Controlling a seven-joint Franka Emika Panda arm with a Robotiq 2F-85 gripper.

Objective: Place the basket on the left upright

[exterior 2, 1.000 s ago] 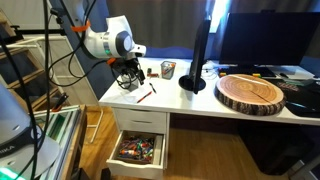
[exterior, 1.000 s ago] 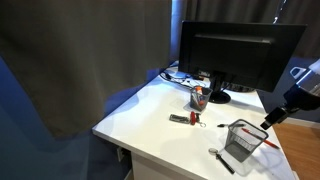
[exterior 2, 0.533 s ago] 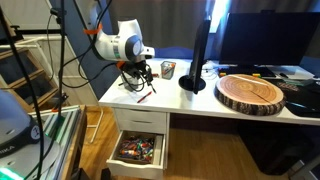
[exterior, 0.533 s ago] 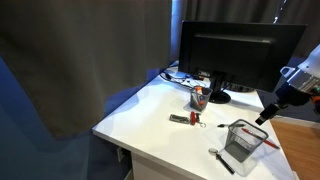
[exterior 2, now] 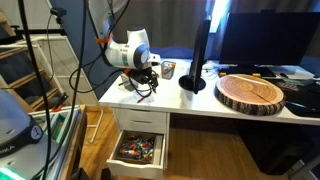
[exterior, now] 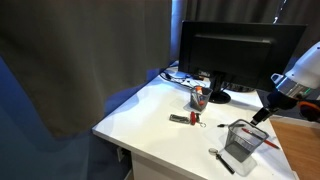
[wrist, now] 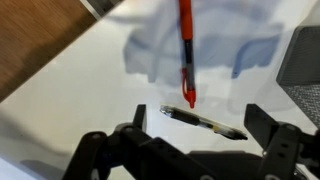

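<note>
My gripper should come down onto the clip end of the red pen next, since the pen lies on the table close to my open fingers and they are still empty.
The dark wire-mesh basket (exterior: 241,141) stands on the white desk near its front corner, rim upward as far as I can tell. A piece of its mesh wall shows at the right edge of the wrist view (wrist: 305,60). My gripper (exterior: 261,116) hovers beside and above the basket, apart from it, open and empty. In the wrist view the gripper's (wrist: 200,128) two fingers straddle a black pen (wrist: 203,122) lying on the desk below, with a red pen (wrist: 185,50) beyond it. In an exterior view the gripper (exterior 2: 145,82) hangs over the desk's left end.
A small cup with red and orange contents (exterior: 199,97) stands by the monitor (exterior: 238,52). A red tool (exterior: 182,119) lies mid-desk. A round wooden slab (exterior 2: 252,92) sits on the desk. A drawer (exterior 2: 138,148) below is open.
My gripper has come down and moved toward the basket. The basket has stayed where it stands.
</note>
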